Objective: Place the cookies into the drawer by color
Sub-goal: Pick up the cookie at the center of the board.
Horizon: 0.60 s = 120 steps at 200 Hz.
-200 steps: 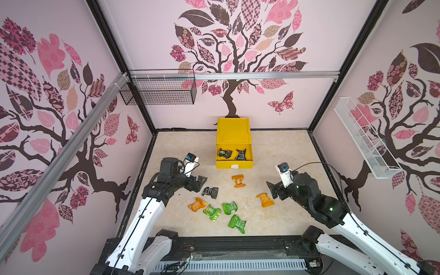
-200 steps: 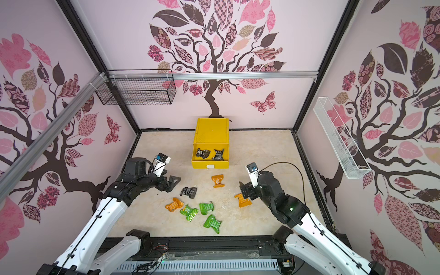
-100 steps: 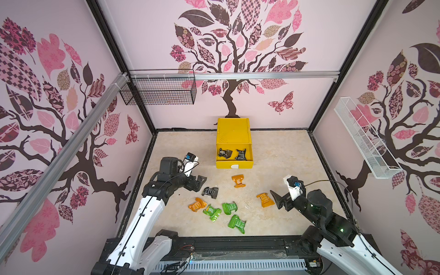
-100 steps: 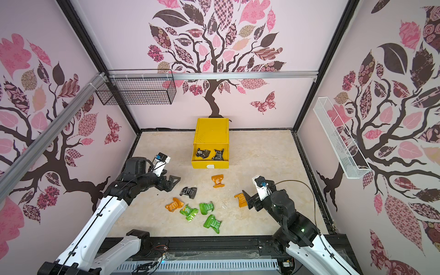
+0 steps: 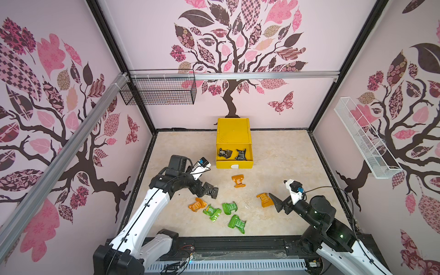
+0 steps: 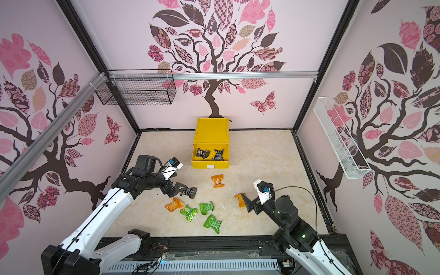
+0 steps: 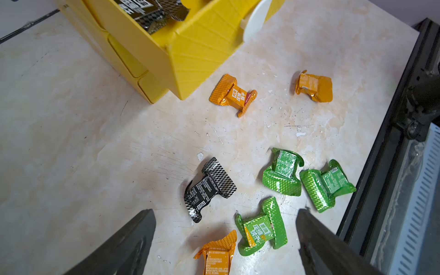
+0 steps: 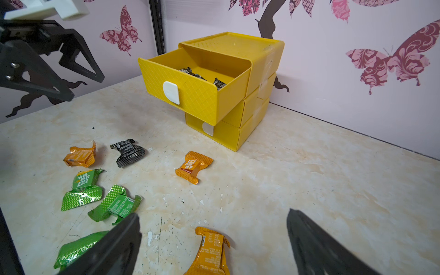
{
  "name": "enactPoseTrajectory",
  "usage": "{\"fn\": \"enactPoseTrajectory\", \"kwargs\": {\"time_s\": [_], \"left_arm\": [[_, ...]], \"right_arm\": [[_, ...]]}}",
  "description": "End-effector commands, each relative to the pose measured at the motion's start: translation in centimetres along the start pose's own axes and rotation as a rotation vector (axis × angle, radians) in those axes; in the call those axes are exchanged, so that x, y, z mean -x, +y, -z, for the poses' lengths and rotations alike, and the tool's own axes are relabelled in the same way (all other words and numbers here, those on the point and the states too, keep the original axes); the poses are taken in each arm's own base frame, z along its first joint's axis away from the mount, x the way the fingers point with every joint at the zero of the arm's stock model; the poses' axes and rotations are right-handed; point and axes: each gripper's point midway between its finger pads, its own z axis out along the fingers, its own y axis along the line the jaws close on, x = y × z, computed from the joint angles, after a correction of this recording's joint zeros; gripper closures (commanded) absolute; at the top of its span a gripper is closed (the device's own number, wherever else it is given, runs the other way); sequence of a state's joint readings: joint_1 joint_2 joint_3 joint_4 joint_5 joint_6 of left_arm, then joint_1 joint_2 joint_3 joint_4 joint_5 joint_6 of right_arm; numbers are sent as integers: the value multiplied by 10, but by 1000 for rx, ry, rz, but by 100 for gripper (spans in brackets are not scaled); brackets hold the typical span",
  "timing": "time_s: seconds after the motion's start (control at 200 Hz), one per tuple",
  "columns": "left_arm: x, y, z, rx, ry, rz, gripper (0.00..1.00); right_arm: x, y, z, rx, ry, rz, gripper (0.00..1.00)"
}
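Observation:
Green and orange cookies lie close beside the third black cookie (image 5: 212, 191) (image 7: 209, 188), so my left gripper needs to tilt its fingers steeper and come down onto the narrow middle of that cookie.
The yellow drawer (image 5: 234, 133) stands at the back with its top drawer pulled out, and two black cookies (image 5: 225, 153) lie inside. A third black cookie (image 7: 209, 188) lies on the table just beyond my left gripper (image 7: 226, 212), which hovers open over an orange cookie (image 7: 217, 257) and a green one (image 7: 260, 229). Two more green cookies (image 5: 229, 207) (image 5: 236, 223) lie nearby, and another orange cookie (image 5: 238, 181) sits before the drawer. My right gripper (image 8: 213, 213) is open and well above the table, with an orange cookie (image 8: 209, 250) in view between its fingers.
The two lower drawers (image 8: 223, 133) are closed. A black wire basket (image 5: 158, 91) hangs on the back left wall and a white wire shelf (image 5: 364, 140) on the right wall. A black rail (image 5: 238, 242) borders the table's front edge.
My right arm has drawn back toward the front edge, bringing its open gripper beside the right-hand orange cookie. The left arm has moved toward the black cookie on the table.

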<state>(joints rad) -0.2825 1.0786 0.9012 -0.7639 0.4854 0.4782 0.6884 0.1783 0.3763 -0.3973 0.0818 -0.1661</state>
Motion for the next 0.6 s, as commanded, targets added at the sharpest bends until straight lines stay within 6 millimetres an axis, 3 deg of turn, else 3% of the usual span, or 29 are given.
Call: {"fn": "enactPoseTrajectory", "kwargs": {"time_s": [0.0, 0.24, 0.595], "left_arm": [[-15, -10, -15, -83, 43, -131, 3], [-37, 1, -49, -128, 98, -240, 4], [-54, 22, -77, -190, 85, -386, 4]], "right_arm": [[11, -3, 3, -13, -45, -1, 1], [13, -7, 4, -34, -60, -2, 1], [11, -9, 3, -39, -53, 0, 1]]}}
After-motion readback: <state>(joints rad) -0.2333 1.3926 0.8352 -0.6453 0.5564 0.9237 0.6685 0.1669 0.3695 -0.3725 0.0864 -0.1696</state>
